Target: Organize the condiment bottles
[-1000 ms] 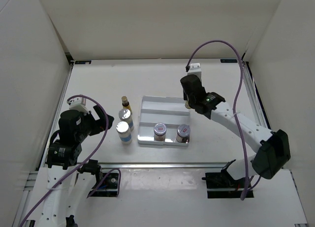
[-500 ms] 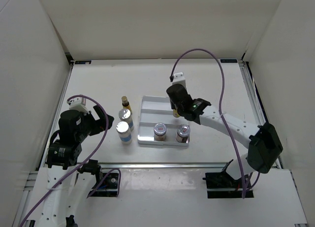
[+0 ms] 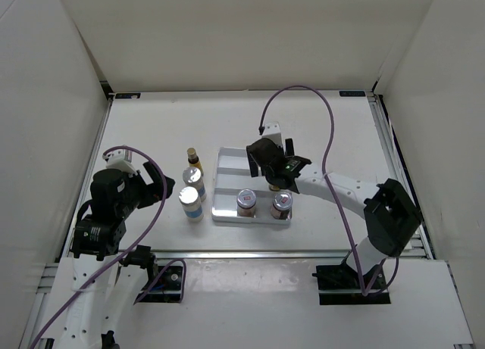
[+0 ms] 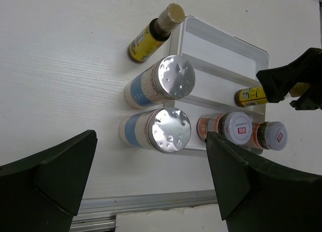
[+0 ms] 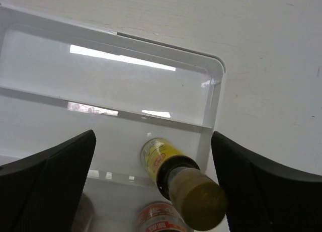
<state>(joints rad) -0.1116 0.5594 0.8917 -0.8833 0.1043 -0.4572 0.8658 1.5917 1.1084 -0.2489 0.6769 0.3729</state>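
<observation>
One yellow bottle is standing outside the tray (image 3: pixel 233 157). Its gold-brown cap (image 3: pixel 192 151) is below and outward of the fingers, so my left gripper needs to move outward and down around it.
A slim yellow bottle (image 5: pixel 168 166) with a dark cap stands in the middle row of the white tray (image 3: pixel 233 157), near its right wall. My right gripper (image 5: pixel 153 136) hangs open just above it, a finger on either side and one touching its cap. Two brownish jars (image 3: pixel 246 201) (image 3: pixel 281 204) stand in the tray's front row. On the table left of the tray stand another yellow bottle (image 3: pixel 192 158) and two white-blue bottles (image 3: pixel 192 176) (image 3: pixel 190 202). My left gripper (image 3: pixel 157 182) is open and empty, left of those bottles.
The tray's back row (image 5: pixel 100 56) holds nothing. White walls enclose the table on the left, back and right. A metal rail (image 3: pixel 250 252) runs along the near edge. The right arm's purple cable (image 3: pixel 303 91) loops over the tray's far side.
The right arm swung left and down over the tray with the yellow bottle, then its jaws opened and let the bottle go in the middle row. The left arm has not moved.
</observation>
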